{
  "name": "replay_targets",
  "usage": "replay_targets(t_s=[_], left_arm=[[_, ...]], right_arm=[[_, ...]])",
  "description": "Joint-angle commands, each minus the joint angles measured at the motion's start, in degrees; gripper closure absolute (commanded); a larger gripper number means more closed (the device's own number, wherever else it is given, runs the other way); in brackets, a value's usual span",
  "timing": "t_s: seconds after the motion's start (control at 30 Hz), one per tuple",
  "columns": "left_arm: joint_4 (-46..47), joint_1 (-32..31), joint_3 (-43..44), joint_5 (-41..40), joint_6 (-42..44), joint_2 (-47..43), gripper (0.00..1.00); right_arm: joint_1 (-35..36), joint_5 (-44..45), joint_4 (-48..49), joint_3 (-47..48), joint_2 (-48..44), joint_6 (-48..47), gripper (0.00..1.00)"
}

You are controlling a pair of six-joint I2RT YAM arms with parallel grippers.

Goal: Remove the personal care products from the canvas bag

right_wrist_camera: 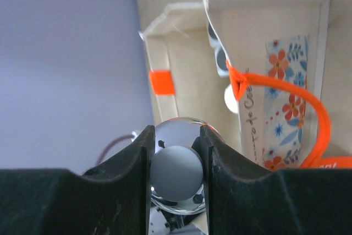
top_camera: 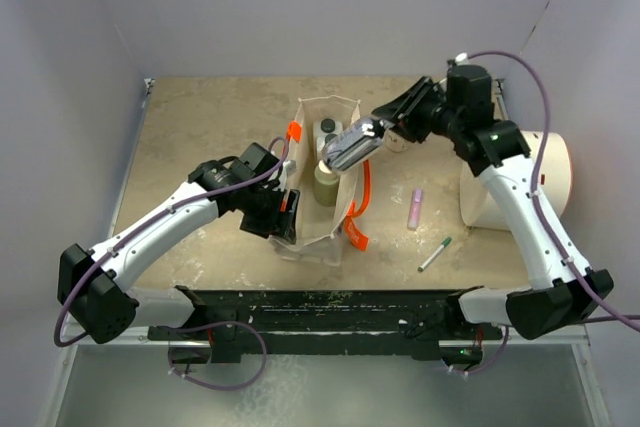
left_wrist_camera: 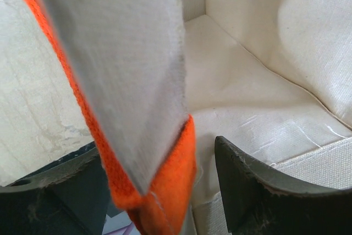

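My right gripper lowers the tilted bottle to the bare tabletop beyond the pink tube below next, turns it upright beside the bag [top_camera: 318, 222], and releases.
The canvas bag [top_camera: 318, 222] stands upright at the table's middle, with orange strap handles [top_camera: 361, 209]. Inside it I see an olive-beige cylinder with a cream cap [top_camera: 326, 183] and a black-capped bottle [top_camera: 327, 127]. My right gripper [top_camera: 372, 133] is shut on a shiny clear bottle [top_camera: 347, 150] with a grey round cap [right_wrist_camera: 176, 173] and holds it tilted over the bag's mouth. My left gripper [top_camera: 285, 215] is at the bag's near-left corner. Its jaws stand apart around the bag's wall [left_wrist_camera: 126, 64] and an orange strap [left_wrist_camera: 165, 185]. In the right wrist view the bag [right_wrist_camera: 190, 75] lies below with a pale cap [right_wrist_camera: 231, 98] inside.
A small pink tube [top_camera: 415, 208] and a green pen [top_camera: 434, 254] lie right of the bag. A large white cylinder [top_camera: 525, 182] lies at the right edge, under my right arm. Pale walls close in the table on three sides.
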Motion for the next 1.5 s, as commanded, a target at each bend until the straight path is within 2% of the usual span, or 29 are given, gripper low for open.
replay_targets(t_s=[0.0,0.17,0.37,0.5,0.7,0.83,0.97,1.47], left_arm=[[-4.61,0.02,3.71,-3.33,2.71,-0.24,0.27],[-3.26,-0.05,2.59,-1.81,3.43,-0.57,0.26],[-5.28,-0.03,5.38,-3.26,5.35,1.11,0.26],[-4.60,-0.06,5.49,-3.41,5.18,1.50,0.26],[-4.24,-0.05,6.02,-3.47,5.48,3.57,0.25],[-4.64,-0.04,6.54,-3.89,5.23,4.62,0.25],[-5.12,-0.04,6.90,-4.55,4.72,5.19,0.25],[-6.28,0.00,8.02,-6.75,3.14,7.17,0.24]], right_arm=[[-6.57,-5.15,4.47,11.74,0.03,0.28,1.00],[-10.42,-1.15,1.51,16.66,1.23,-7.24,1.00],[-11.11,10.19,5.88,11.22,-1.64,-25.14,1.00],[-11.11,11.40,18.20,-0.15,-4.30,-37.92,1.00],[-11.11,8.93,39.08,-14.38,-4.79,-50.37,1.00],[-11.11,7.94,53.72,-21.89,-2.80,-54.00,1.00],[-11.11,6.60,63.58,-26.72,-0.03,-55.59,1.00],[-11.11,5.83,70.10,-31.03,9.83,-58.41,1.00]])
